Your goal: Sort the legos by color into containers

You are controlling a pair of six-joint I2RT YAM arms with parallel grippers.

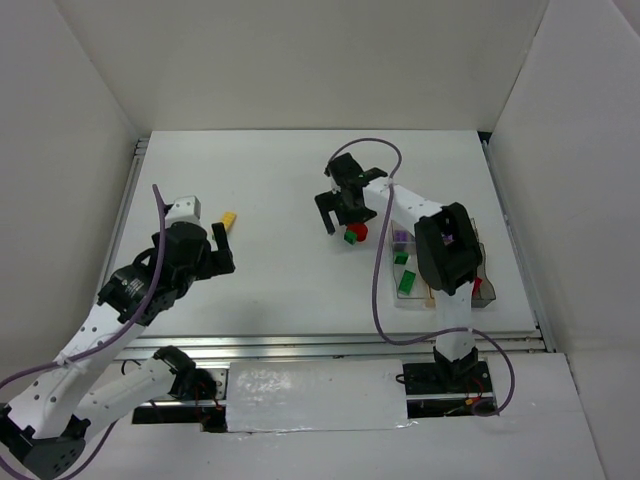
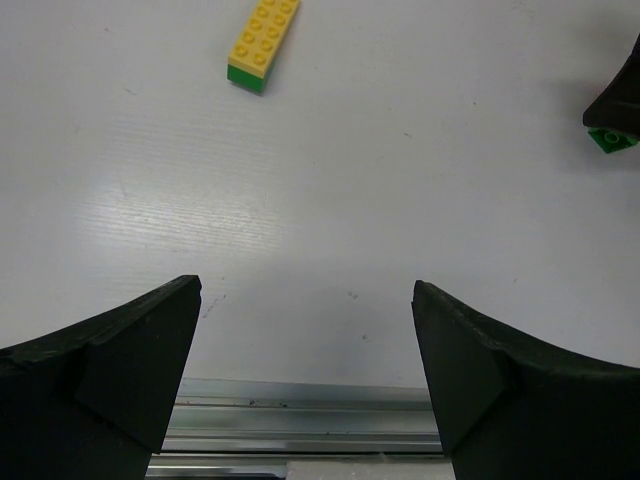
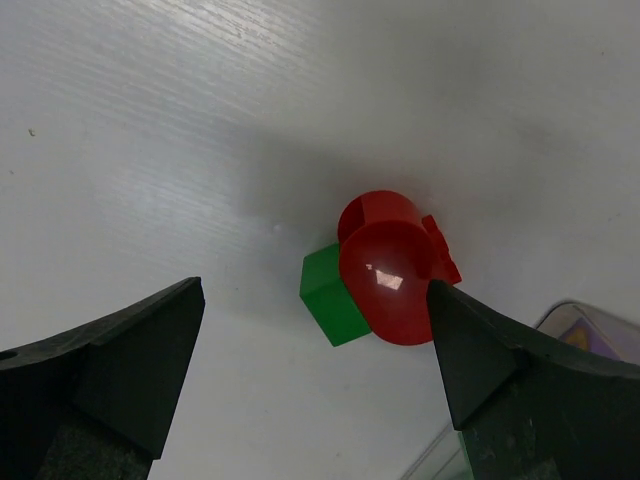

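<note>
I will lower my right gripper around the lego's rounded body [image 1: 359, 231] [image 3: 391, 272] and close it there, because the red lego is below, already between the wide-open fingers.
A yellow lego [image 1: 229, 218] lies on the white table just beyond my left gripper [image 1: 225, 250]. In the left wrist view this yellow lego [image 2: 263, 42] shows a green layer beneath it and sits far ahead of the open, empty left gripper [image 2: 307, 350]. A rounded red lego [image 3: 390, 265] touches a green lego [image 3: 330, 295] between the wide-open fingers of my right gripper [image 3: 315, 340], close to the right finger. From above, the right gripper [image 1: 347, 215] hovers over the red lego [image 1: 359, 231]. The clear container [image 1: 488, 292] holds green legos [image 1: 407, 282] and a purple lego [image 1: 400, 237].
White walls enclose the table on three sides. A metal rail [image 2: 300, 420] runs along the near edge under my left gripper. My right arm's forearm [image 1: 445, 250] crosses above the container. A corner of the container [image 3: 590, 330] shows beside the right finger.
</note>
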